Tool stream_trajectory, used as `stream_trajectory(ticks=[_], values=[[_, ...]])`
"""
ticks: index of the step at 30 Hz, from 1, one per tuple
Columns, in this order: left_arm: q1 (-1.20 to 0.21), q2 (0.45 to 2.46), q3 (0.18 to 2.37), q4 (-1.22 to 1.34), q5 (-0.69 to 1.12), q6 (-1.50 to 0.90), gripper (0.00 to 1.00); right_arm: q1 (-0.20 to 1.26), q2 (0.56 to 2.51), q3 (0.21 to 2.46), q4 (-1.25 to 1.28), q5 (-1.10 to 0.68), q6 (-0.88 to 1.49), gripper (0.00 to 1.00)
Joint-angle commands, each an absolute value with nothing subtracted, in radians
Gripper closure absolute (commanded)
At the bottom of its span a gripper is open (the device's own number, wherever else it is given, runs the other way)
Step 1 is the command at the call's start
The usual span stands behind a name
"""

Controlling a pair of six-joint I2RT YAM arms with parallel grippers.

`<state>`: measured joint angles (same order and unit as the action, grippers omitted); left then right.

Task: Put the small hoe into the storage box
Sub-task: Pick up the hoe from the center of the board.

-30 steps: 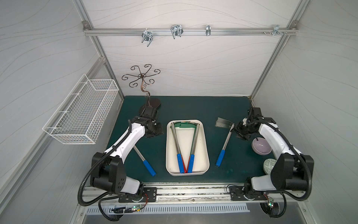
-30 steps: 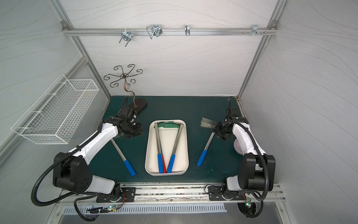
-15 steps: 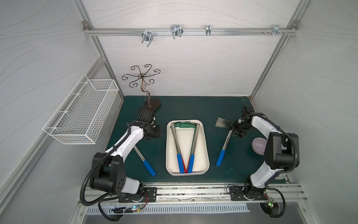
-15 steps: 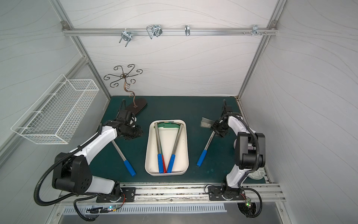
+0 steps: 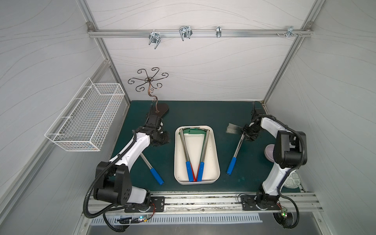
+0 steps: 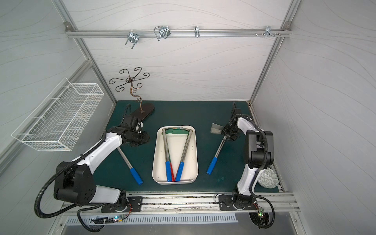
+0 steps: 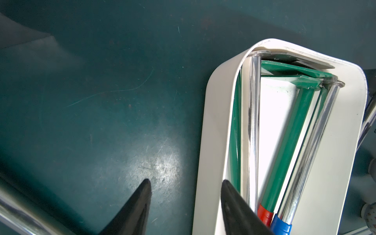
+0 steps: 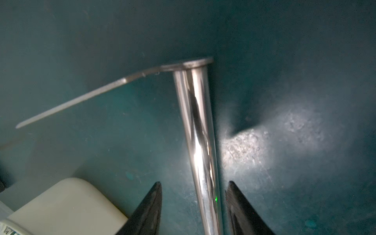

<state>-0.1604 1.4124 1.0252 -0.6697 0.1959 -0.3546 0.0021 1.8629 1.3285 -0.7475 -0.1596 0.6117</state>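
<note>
My right gripper moves down toward the hoe's head next and closes on the small hoe's steel stem beside the blade [image 5: 242, 137] [image 8: 196, 113], lying below the open fingers.
The storage box [image 5: 216, 154], a cream-white tray, lies mid-table and holds two blue-handled hoes [image 5: 189, 171] and a green tool with a red grip. Right of it a small hoe [image 5: 237, 147] lies on the green mat, with a chrome shaft, a blue handle and its blade [image 5: 233, 128] at the far end. My right gripper [image 5: 246, 136] is open astride that shaft just below the head. In the right wrist view the shaft [image 8: 200, 142] runs between the fingers, close to one of them. Another small hoe [image 5: 156, 176] lies left of the box, its head hidden under my left arm. My left gripper [image 7: 186, 183] is open and empty beside the box's rim [image 7: 211, 142].
A white wire basket [image 5: 87, 120] hangs on the left wall. A curly metal stand [image 5: 161, 107] rises at the back left, just behind my left wrist. A purple bowl [image 5: 269, 152] and a patterned round item [image 5: 292, 179] sit by the right arm's base.
The right arm has folded, its elbow swinging up and back, while its gripper stays at the hoe's head. The left gripper has shifted slightly. No hoe has moved.
</note>
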Motion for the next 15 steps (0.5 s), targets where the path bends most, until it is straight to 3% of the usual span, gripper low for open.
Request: stream_trajectory(ticks=[1,15], values=[[-0.154,1.388,1.026,-0.643,0.202,-0.343,0.43,0.000,1.904,1.367,-0.760,-0.121,0.607,0.48],[-0.145,1.390,1.026,-0.640,0.213,-0.346,0.43,-0.006,2.024,1.405,-0.750,-0.089,0.605,0.52]])
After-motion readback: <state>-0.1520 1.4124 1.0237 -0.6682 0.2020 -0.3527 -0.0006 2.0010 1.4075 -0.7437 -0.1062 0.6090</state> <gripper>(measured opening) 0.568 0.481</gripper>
